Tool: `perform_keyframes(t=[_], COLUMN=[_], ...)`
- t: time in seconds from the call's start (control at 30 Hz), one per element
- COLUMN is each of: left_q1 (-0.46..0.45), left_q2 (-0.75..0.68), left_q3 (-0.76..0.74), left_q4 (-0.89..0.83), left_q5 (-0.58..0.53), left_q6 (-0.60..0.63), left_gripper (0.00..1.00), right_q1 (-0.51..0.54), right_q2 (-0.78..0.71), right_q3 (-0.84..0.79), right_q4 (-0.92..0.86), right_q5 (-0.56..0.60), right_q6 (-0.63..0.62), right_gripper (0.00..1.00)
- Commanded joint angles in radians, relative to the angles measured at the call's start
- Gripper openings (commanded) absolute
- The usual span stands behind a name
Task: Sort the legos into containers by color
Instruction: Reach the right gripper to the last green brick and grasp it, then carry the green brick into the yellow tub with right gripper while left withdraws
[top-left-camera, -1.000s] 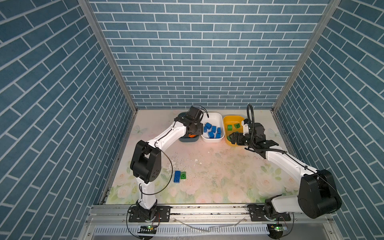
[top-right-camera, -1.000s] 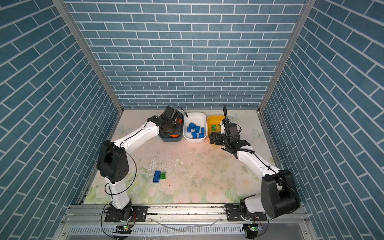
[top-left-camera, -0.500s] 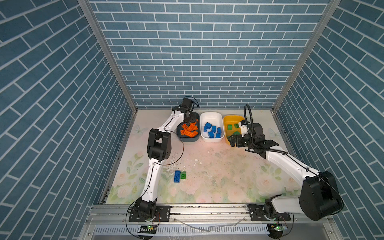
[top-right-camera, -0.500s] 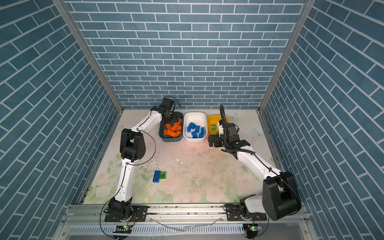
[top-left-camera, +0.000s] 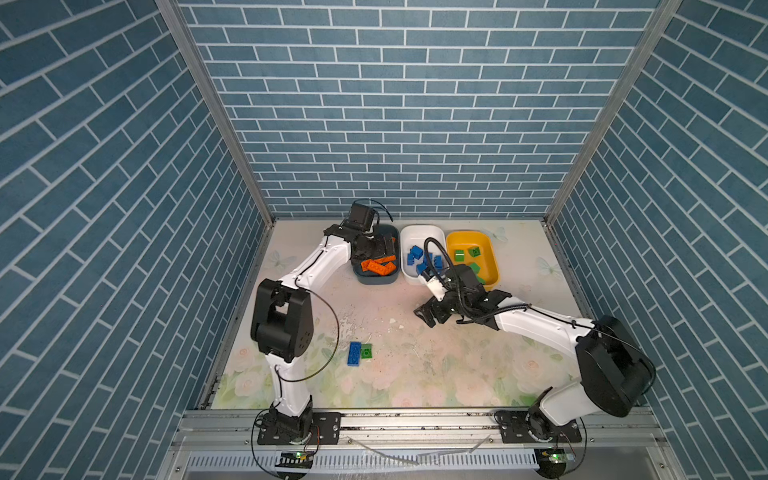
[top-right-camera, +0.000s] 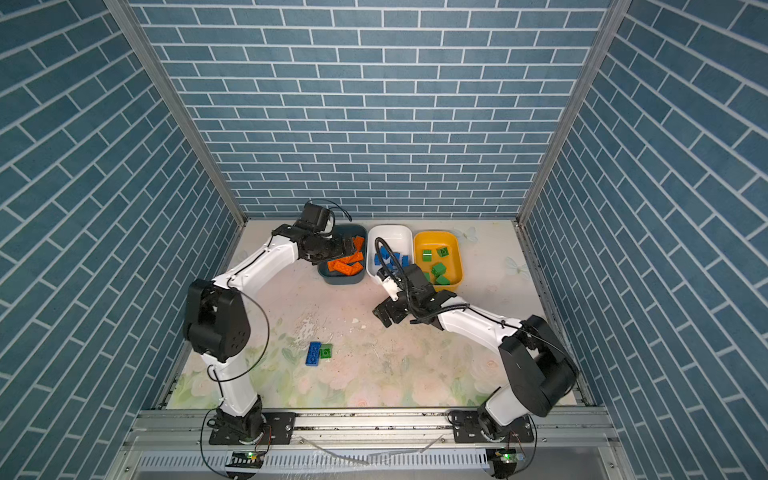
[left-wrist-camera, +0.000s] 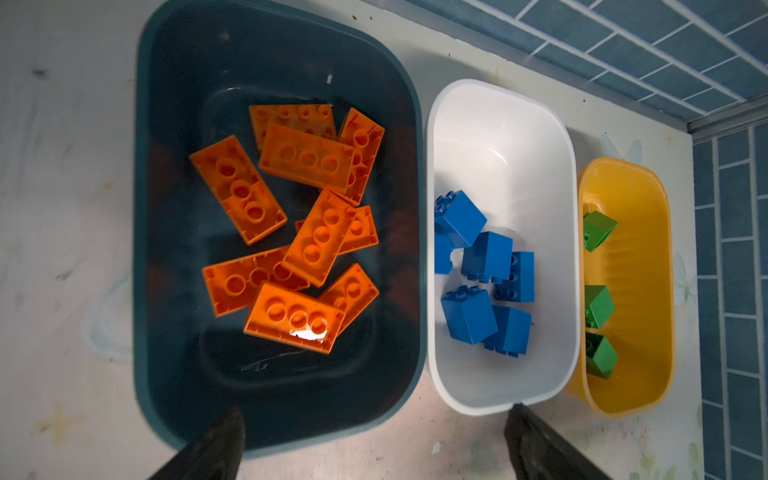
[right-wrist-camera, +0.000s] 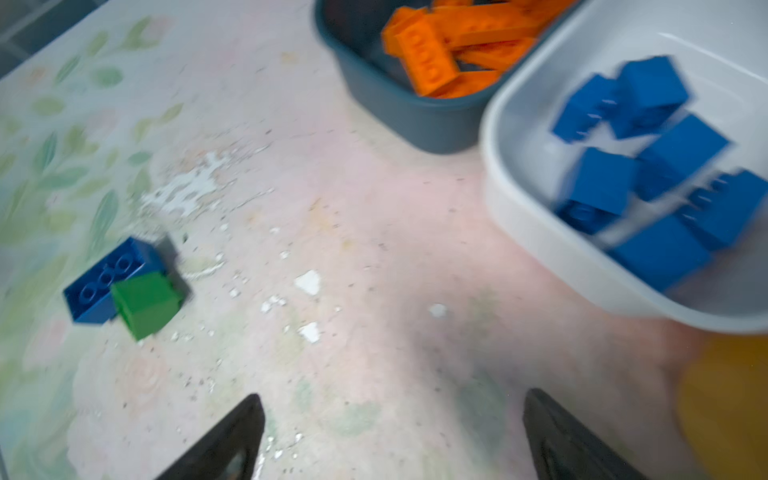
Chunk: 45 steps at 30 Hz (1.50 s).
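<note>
The robot's right gripper should next move back and down to straddle the near and far sides of the green brick (top-left-camera: 366, 352) (right-wrist-camera: 147, 304), which is below it and nearer the bar, because the blue brick covers another side.
Three containers stand in a row at the back: a teal tub (top-left-camera: 376, 280) with several orange legos (left-wrist-camera: 305, 156), a white tub (top-left-camera: 419, 232) with blue blocks (left-wrist-camera: 486, 255), and a yellow tub (top-left-camera: 467, 239) with green blocks (left-wrist-camera: 598, 305). My left gripper (top-left-camera: 380, 247) hangs open above the teal tub, nothing between its fingers (left-wrist-camera: 224, 432). My right gripper (top-left-camera: 428, 318) is open and empty over the mat, in front of the white tub. A loose blue brick (top-left-camera: 354, 353) and a green brick (top-left-camera: 366, 352) lie touching on the mat at front left, also in the right wrist view (right-wrist-camera: 104, 274).
The floral mat (top-left-camera: 415, 365) has white scuffs and crumbs (right-wrist-camera: 187, 195) near its middle. Blue brick-pattern walls close in the back and both sides. A metal rail (top-left-camera: 415, 419) carrying both arm bases runs along the front edge.
My left gripper's jaws have spread wider over the teal tub. My right gripper has swung away from the yellow tub, toward the front and left, out over the mat.
</note>
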Motion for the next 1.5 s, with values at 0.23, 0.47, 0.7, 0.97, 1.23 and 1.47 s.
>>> perform_keyframes(t=[0.23,0.47,0.7,0.97,1.23,1.47], left_q1=[0.164,0.262,0.279,0.279,0.274,0.269], left_q2=[-0.406,-0.617,-0.691,-0.707,-0.707,-0.716], left_q3=[-0.546,-0.765,-0.839,-0.855,-0.872,-0.863], left_q4=[0.033,-0.009,-0.071,-0.084,-0.101,-0.12], left_q5=[-0.046,-0.061,-0.094,-0.102,-0.127,-0.143], left_q6=[-0.139,-0.175,-0.174,-0.18,-0.182,-0.18], left_gripper=[0.99,0.99,0.99,0.99,0.99,0.99], right_q1=[0.24,0.352,0.376,0.383,0.388,0.386], right_q2=[0.222,0.416,0.514,0.545,0.554,0.524], right_q3=[0.164,0.346,0.457,0.464,0.454,0.437], right_q4=[0.083,0.039,-0.081,-0.122,-0.107,-0.119], right_q5=[-0.171,-0.115,-0.082,-0.054,-0.005,-0.044], right_q6=[-0.407,-0.574,-0.687,-0.694,-0.68,-0.682], right_gripper=[0.89,0.86,0.83,0.69,0.52,0.37])
